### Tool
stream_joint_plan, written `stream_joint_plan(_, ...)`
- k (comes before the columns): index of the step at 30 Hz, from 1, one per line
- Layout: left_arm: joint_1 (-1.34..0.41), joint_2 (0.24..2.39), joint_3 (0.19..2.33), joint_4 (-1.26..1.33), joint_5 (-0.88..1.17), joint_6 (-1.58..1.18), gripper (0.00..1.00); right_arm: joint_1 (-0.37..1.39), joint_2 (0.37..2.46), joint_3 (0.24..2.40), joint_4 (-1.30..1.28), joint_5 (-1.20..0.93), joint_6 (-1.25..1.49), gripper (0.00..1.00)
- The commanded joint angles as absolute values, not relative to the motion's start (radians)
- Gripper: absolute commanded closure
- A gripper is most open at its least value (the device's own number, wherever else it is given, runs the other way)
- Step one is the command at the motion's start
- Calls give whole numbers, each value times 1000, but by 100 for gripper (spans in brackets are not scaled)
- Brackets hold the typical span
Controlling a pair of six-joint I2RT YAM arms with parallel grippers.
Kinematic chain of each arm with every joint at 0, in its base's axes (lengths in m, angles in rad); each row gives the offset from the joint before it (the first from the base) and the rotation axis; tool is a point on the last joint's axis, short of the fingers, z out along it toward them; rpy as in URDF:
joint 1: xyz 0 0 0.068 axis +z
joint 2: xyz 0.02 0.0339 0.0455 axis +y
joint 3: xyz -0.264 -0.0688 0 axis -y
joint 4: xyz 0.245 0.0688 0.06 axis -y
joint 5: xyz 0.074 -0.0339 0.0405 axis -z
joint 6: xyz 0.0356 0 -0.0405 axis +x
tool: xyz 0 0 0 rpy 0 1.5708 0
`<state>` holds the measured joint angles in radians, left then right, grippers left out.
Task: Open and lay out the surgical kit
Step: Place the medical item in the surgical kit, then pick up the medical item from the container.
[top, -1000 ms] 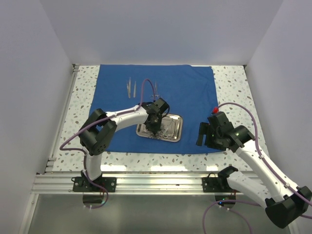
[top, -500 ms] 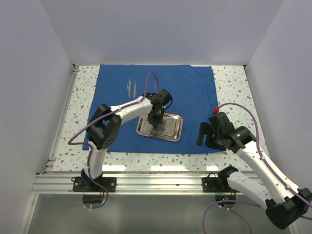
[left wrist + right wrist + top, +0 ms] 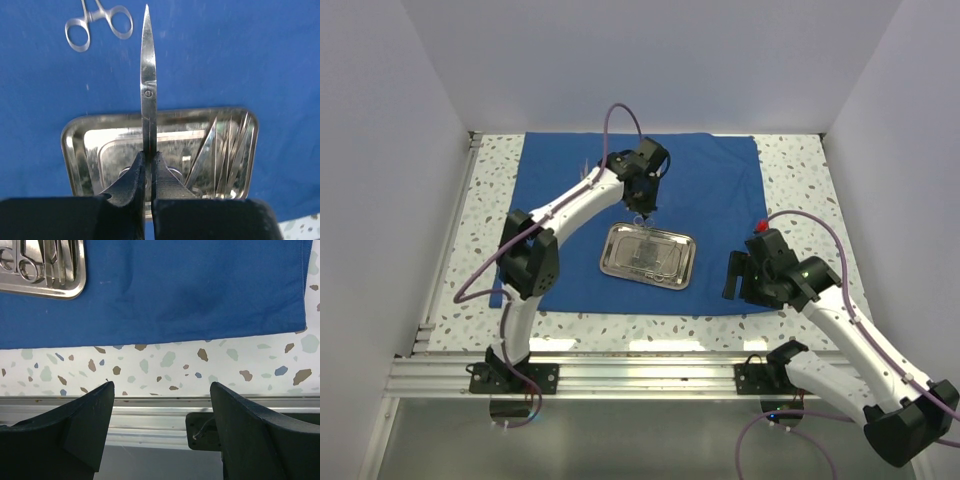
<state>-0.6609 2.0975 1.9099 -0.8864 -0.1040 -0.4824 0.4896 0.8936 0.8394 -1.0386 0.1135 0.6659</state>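
Observation:
I will lower the scissors outward with my left gripper onto empty cloth beside the ring-handled instrument (image 3: 89, 14) beyond the tray, then let go.
The royal-blue cloth wrap (image 3: 710, 190) lies spread flat on the table. The steel tray (image 3: 680, 275) sits on its near middle with several slim silver instruments (image 3: 225, 150) still in it. My left gripper (image 3: 645, 207) is shut on a pair of scissors (image 3: 147, 75), blades pointing away from the wrist. It holds them in the air just beyond the tray's far edge (image 3: 125, 119). A ring-handled instrument (image 3: 89, 14) lies on the cloth further out. My right gripper (image 3: 733, 275) is open and empty over the table's near right part.
The right wrist view shows the cloth's near edge (image 3: 190, 315), a corner of the tray (image 3: 60, 290), speckled tabletop (image 3: 165, 360) and the aluminium rail (image 3: 150, 412) at the table's front. White walls enclose the table on three sides.
My left gripper has lifted out of the tray with the scissors and moved toward the far side of the cloth. The right arm has not moved.

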Motion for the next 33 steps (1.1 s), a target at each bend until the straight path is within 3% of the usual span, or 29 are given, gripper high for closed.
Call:
stream_joint_plan(1,-612,2173,2063,-890,-126,-453,100,489,899,839,-1035,123,672,19)
stream_joint_plan(9,-526,2393,2214,-692,-141,-468,100,488,900,841,-1045,124,672,19)
stream_joint_plan(10,-514,2411,2232,-661,-132,-468,96,488,900,841,-1045,124,670,19)
stream_joint_plan(11,-512,2442,2240,-647,-126,-462,68,488,902,841,-1043,124,672,19)
stream_joint_plan(13,-512,2456,2241,-612,-138,-459,34,489,902,841,-1042,123,672,19)
stream_joint_plan(17,-522,2363,2177,-581,-158,-457,15,488,904,841,-1042,123,669,19)
stream_joint_plan(20,-541,2229,2056,-572,-181,-434,13,488,902,839,-1034,124,667,19)
stream_joint_plan(25,-653,2018,1784,-572,-216,-362,19,488,904,842,-1025,123,663,19)
stream_joint_plan(33,-753,1881,1429,-476,-131,-451,28,488,905,838,-1011,107,658,19)
